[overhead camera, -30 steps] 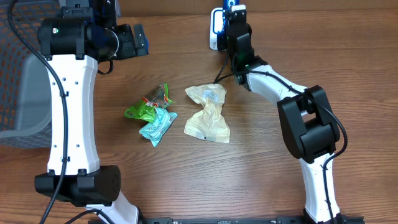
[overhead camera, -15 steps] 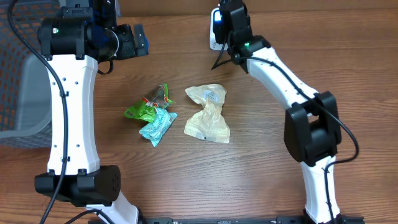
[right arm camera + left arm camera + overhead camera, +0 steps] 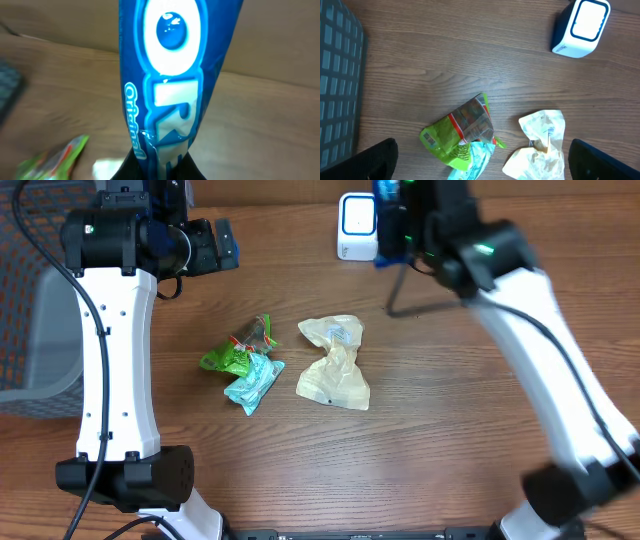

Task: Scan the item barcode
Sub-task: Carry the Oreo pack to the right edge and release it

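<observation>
The tabletop is bare toward the right in the overhead view. My right gripper needs to swing back there from the scanner [image 3: 357,226] next, then go down and release the packet.
The item, a blue cookie packet [image 3: 170,75] with white lettering, stands pinched at its lower end in my right gripper [image 3: 160,160], which is shut on it. From overhead the packet [image 3: 386,225] hangs just right of the white barcode scanner [image 3: 357,226] at the table's back edge, with the right gripper [image 3: 402,222] blurred by motion. No barcode shows on the side I can see. My left gripper [image 3: 226,244] hovers high at the back left, open and empty [image 3: 482,167], looking down on the scanner [image 3: 581,26].
A green snack packet [image 3: 232,350], a teal packet [image 3: 255,380] and a crumpled cream bag [image 3: 335,365] lie mid-table. A grey mesh basket [image 3: 30,300] stands at the left edge. The left wrist view shows the same green packet [image 3: 460,132] and cream bag [image 3: 540,145].
The right arm has swung rightward with the blue packet, off the scanner's face, which now shows fully. The left arm has not moved.
</observation>
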Available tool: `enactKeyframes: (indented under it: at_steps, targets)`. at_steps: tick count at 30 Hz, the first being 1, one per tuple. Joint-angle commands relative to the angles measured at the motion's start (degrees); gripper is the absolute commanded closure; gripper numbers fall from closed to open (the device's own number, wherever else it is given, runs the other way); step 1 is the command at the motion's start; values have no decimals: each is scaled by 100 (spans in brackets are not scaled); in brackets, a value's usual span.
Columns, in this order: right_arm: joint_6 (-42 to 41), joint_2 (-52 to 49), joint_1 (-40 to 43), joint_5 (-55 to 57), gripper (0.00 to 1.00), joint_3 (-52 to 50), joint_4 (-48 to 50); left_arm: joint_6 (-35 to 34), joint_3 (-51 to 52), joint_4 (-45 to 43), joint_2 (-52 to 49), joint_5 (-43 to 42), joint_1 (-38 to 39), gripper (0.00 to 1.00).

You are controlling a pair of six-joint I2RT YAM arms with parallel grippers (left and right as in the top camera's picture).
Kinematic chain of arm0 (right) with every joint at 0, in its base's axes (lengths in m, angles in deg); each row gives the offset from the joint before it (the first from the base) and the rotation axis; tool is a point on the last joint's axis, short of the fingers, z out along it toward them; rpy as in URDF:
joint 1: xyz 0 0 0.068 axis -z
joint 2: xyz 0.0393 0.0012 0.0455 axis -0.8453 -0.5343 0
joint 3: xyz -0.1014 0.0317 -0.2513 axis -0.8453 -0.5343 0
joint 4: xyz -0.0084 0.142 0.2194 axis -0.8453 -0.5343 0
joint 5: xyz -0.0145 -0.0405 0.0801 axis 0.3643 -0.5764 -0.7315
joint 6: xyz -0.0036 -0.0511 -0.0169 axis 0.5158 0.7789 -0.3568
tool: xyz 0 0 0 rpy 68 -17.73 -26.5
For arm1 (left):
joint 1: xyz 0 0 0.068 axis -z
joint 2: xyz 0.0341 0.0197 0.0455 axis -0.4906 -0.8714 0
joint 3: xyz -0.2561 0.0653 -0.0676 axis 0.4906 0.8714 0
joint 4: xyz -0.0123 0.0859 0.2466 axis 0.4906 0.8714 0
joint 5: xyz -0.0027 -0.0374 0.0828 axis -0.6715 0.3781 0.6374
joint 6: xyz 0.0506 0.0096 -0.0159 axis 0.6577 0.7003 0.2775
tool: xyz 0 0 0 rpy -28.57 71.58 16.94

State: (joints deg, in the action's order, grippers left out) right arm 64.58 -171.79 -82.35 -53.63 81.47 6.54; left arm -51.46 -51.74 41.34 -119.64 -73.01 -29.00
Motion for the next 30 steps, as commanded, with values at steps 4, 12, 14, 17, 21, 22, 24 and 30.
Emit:
enactKeyframes:
  at_steps: [4,12,14,17,21,22,24,30]
  targets:
    - [-179,1401,-4,-81,96,205,-1091,-79,-13,-17,96,-37,0,0]
    - [-1692,2015,197,1410,96,184,-3071,-79,-13,-17,96,-37,0,0]
    - [-1963,1998,481,1445,96,74,-3368,-79,-13,-17,96,-37,0,0]
    - [-2179,1956,988,1440,96,-247,-3423,-79,-13,-17,96,-37,0,0]
    - [-2256,1897,1840,1285,96,-1023,-2966,-79,-13,-17,96,-37,0,0]
    - [-2251,1886,2050,1180,96,-1241,-2804,-79,-13,-17,96,-37,0,0]
    - [-2181,1847,2573,833,96,-1827,-2378,-79,-13,-17,96,-37,0,0]
    - [-1928,1561,3668,74,96,-3521,-914,-79,-13,-17,96,-37,0,0]
